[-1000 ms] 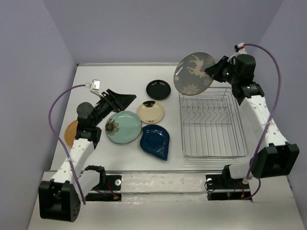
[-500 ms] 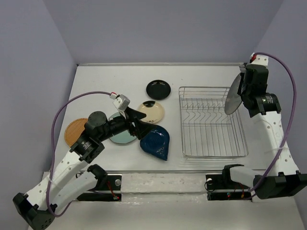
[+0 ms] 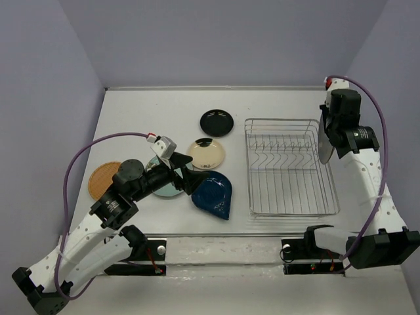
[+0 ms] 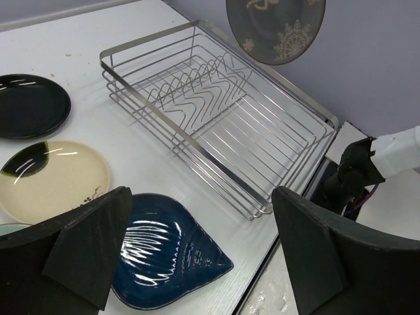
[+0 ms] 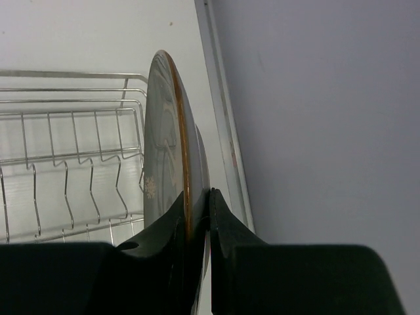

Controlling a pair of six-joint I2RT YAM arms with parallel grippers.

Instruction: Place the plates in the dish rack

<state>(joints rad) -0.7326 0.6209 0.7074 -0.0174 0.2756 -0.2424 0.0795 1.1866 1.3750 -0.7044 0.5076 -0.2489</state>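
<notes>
The plate is hanging above the rack's side bar, so I should move my right gripper to the left in the top view and lower the plate onto the rack's end wires (image 3: 303,156) (image 5: 121,180).
My right gripper (image 3: 331,131) is shut on the rim of the grey speckled plate (image 3: 325,149), holding it on edge just above the right end of the dish rack (image 3: 292,197). In the right wrist view the plate (image 5: 164,151) stands upright between the fingers (image 5: 226,223), over the rack's tines (image 5: 65,174). My left gripper (image 3: 188,176) is open, high above the table by the dark blue teardrop plate (image 3: 213,195); nothing (image 4: 167,259) lies between its jaws. The black plate (image 3: 216,122), cream plate (image 3: 207,153) and orange plate (image 3: 102,180) lie flat. The teal plate (image 3: 167,190) is mostly hidden under the left arm.
The rack (image 4: 216,111) holds no plates. A purple wall (image 5: 315,118) rises close behind the right gripper and the rack's right side. The table's near edge (image 3: 216,226) runs just in front of the blue plate and rack.
The right arm turned the grey plate from face-on to edge-on and carried it across over the rack's right end. The left arm swung right from the teal plate to the blue plate.
</notes>
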